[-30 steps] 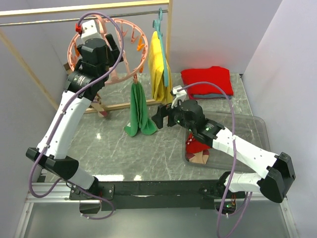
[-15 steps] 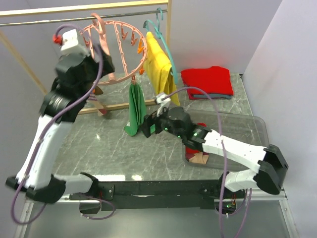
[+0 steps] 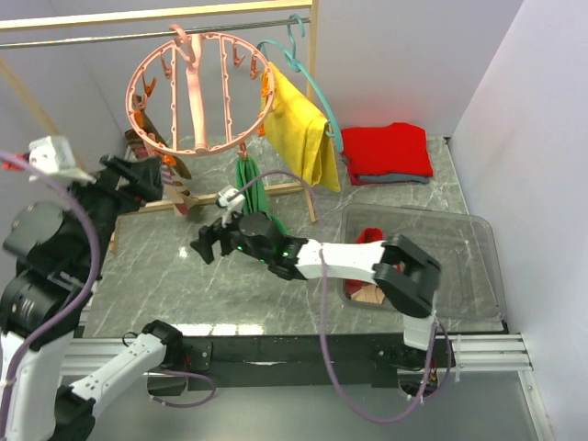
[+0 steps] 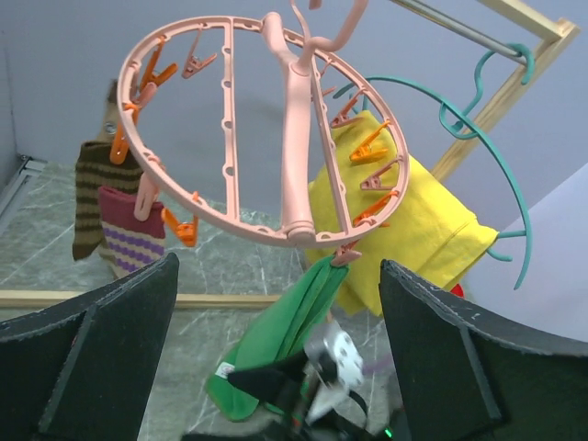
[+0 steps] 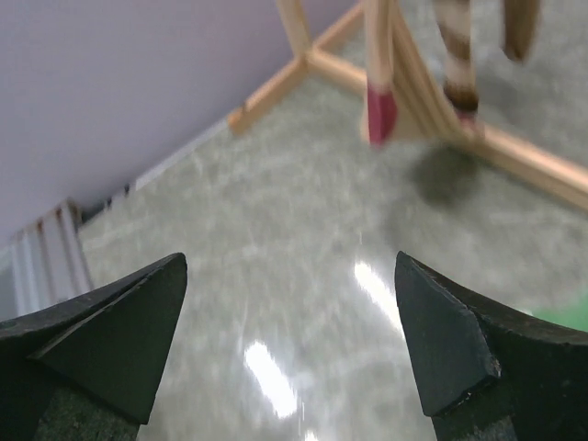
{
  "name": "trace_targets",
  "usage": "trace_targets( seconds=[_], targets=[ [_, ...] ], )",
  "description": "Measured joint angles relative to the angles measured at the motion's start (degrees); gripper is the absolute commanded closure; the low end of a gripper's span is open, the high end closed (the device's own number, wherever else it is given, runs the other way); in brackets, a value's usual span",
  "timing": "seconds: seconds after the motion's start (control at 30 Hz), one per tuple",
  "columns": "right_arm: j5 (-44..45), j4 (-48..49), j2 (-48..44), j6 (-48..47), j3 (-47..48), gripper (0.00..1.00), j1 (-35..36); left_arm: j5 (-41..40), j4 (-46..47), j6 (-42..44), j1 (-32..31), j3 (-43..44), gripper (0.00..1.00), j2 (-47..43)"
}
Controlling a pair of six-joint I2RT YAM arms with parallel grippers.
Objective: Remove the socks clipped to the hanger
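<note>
My right gripper moves outward and to the left in the overhead view onto the purple-striped sock's tan lower end (image 3: 180, 197) (image 5: 379, 72) next, which hangs free ahead of it.
The salmon-pink hanger (image 3: 197, 92) hangs from the rail, with its ring tilted toward the camera. A green cloth (image 3: 246, 179) is clipped at its lower edge. Brown-striped and purple-striped socks (image 3: 181, 181) hang at its lower left. In the left wrist view the hanger (image 4: 294, 138) fills the top, with the striped socks (image 4: 92, 197) on the left and the green cloth (image 4: 285, 322) below. My left gripper (image 3: 138, 182) is open and empty, left of the ring. My right gripper (image 3: 209, 237) is open and empty, low over the table beside the green cloth. A red sock (image 3: 370, 237) lies in the clear bin (image 3: 459, 266).
A yellow cloth (image 3: 299, 129) hangs on a thin teal hanger (image 3: 312, 78) just right of the ring. A folded red garment (image 3: 386, 149) lies at the back right. The wooden rack frame (image 3: 276, 191) stands behind the right gripper. Walls close in on the left and right.
My left arm has swung up and left, away from the hanger ring. My right arm has reached left across the table, past the green cloth. The ring now shows uncovered.
</note>
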Motion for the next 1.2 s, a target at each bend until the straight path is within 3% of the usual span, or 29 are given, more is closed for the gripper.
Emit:
trace_targets(
  seconds=[0.27, 0.47, 0.67, 0.93, 0.97, 1.03, 1.2],
  targets=[
    [4.42, 5.22, 16.37, 0.42, 16.96, 0.02, 0.00, -0.81, -0.09, 0.15, 0.00, -4.98, 0.04, -7.13],
    [9.18, 4.28, 26.51, -1.49, 28.33, 0.15, -0.15, -1.27, 0.00, 1.11, 0.00, -5.68, 0.04, -8.72],
    [10.56, 2.86, 31.93, -2.51, 34.40, 0.49, -1.09, -0.76, 0.02, 1.09, 0.00, -7.58, 0.04, -11.06],
    [10.12, 0.46, 34.97, -2.91, 40.57, 0.78, -2.03, -0.68, 0.52, 1.07, 0.00, -8.55, 0.04, -12.15],
    [9.99, 0.24, 34.97, -3.21, 41.27, 0.88, -2.03, -0.57, 0.52, 1.07, 0.00, -8.72, 0.04, -12.15],
    [9.68, -0.55, 34.97, -3.82, 42.82, 0.98, -2.03, -0.26, 0.63, 1.05, 0.00, -9.05, 0.04, -12.15],
    [8.02, -2.78, 34.42, -4.15, 44.46, 1.00, -1.90, 0.37, 0.68, 0.76, 0.00, -10.03, 0.04, -12.11]
  ],
)
